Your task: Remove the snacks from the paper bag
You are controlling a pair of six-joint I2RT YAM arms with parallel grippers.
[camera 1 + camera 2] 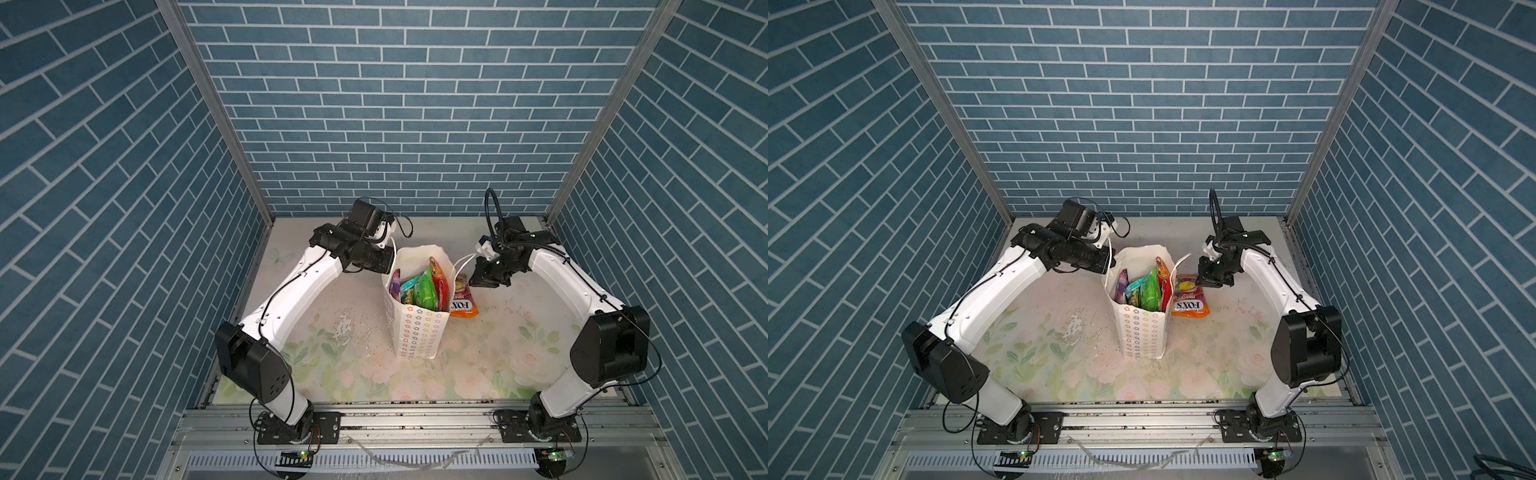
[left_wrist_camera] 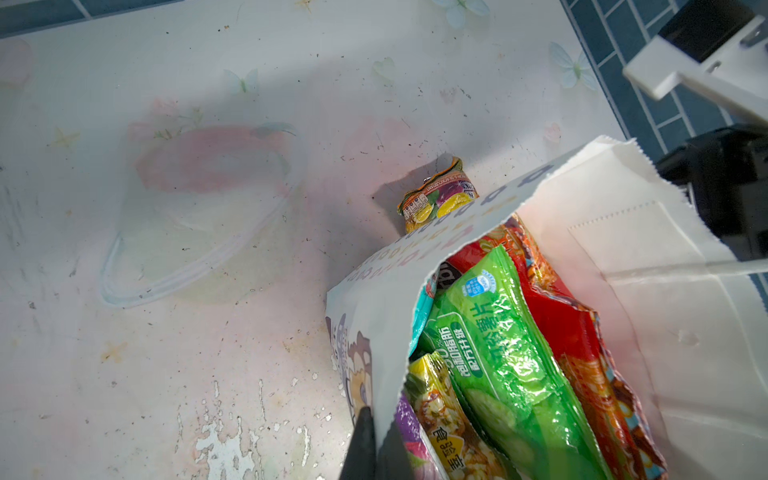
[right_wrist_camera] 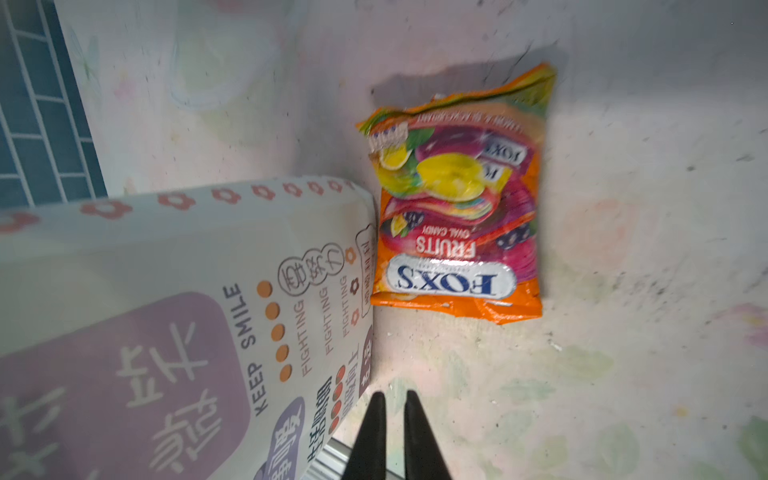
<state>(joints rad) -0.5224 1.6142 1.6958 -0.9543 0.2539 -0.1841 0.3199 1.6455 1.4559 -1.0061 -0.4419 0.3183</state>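
Note:
My left gripper draws the bag's rim outward, toward the back wall, next. Then it releases the bag, as bare tabletop lies outward of that gripper.
The white paper bag (image 1: 415, 332) (image 1: 1142, 332) stands upright mid-table with its mouth open. Inside stand several snacks: a bright green packet (image 1: 424, 289) (image 2: 498, 332), a red one (image 1: 439, 282) (image 2: 552, 316), plus purple (image 2: 409, 419), yellow (image 2: 440, 411) and teal (image 2: 422, 316) ones. An orange FOX'S packet (image 1: 463, 307) (image 1: 1190, 305) (image 3: 457, 228) lies flat on the table just right of the bag. My left gripper (image 2: 376, 432) is shut on the bag's left rim, one finger on each side of the paper. My right gripper (image 1: 478, 282) (image 3: 392, 399) hovers beside the bag (image 3: 166, 270), its fingers a narrow slit apart and empty.
The bag's right cord handle (image 1: 461, 264) loops out toward my right wrist. The floral tablecloth has a worn patch (image 1: 345, 328) left of the bag. Blue brick walls close in on three sides. A metal rail (image 1: 415, 419) runs along the front edge.

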